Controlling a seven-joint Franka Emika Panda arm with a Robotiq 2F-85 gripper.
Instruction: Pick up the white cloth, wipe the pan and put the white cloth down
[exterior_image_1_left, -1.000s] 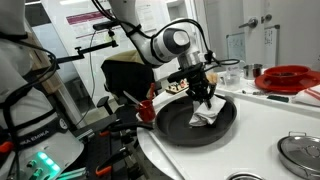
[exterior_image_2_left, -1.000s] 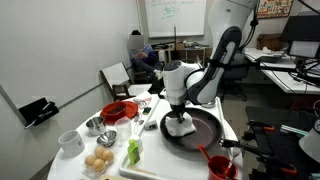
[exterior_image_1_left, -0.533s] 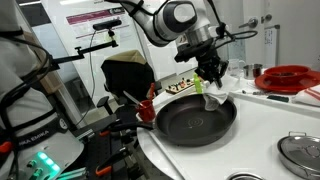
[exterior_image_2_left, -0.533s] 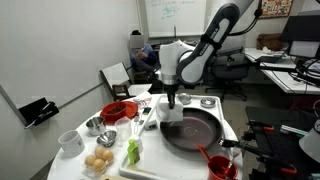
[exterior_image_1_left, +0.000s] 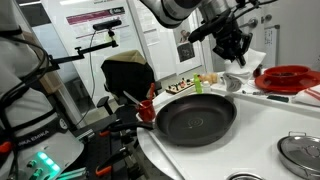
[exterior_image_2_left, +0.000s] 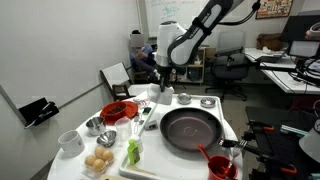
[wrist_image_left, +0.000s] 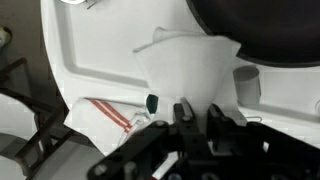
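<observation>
I will next shift my gripper toward the pot lid, then lower and release the cloth, since bare white table beside the pan lies below and that way.
In the wrist view the white cloth (wrist_image_left: 190, 68) hangs in folds from my gripper (wrist_image_left: 198, 108), whose two black fingers are shut on its upper edge. The dark round pan (exterior_image_1_left: 196, 118) sits on the white table with nothing in it. Its long handle points toward the table edge. In both exterior views my gripper (exterior_image_1_left: 233, 50) (exterior_image_2_left: 163, 72) is raised well above the table, beyond the pan's (exterior_image_2_left: 190, 128) far rim. In the wrist view part of the pan shows, at the top right, apart from the cloth.
A red-striped towel (wrist_image_left: 105, 118) lies on the table below the cloth. A red round dish (exterior_image_1_left: 290, 77) and a steel pot lid (exterior_image_1_left: 300, 150) sit near the pan. Eggs (exterior_image_2_left: 98, 160) lie farther off, and a red cup (exterior_image_2_left: 218, 165) stands by the pan's handle.
My gripper rose out of the pan with the cloth still held and moved up and away past the pan's far rim. The pan now lies bare.
</observation>
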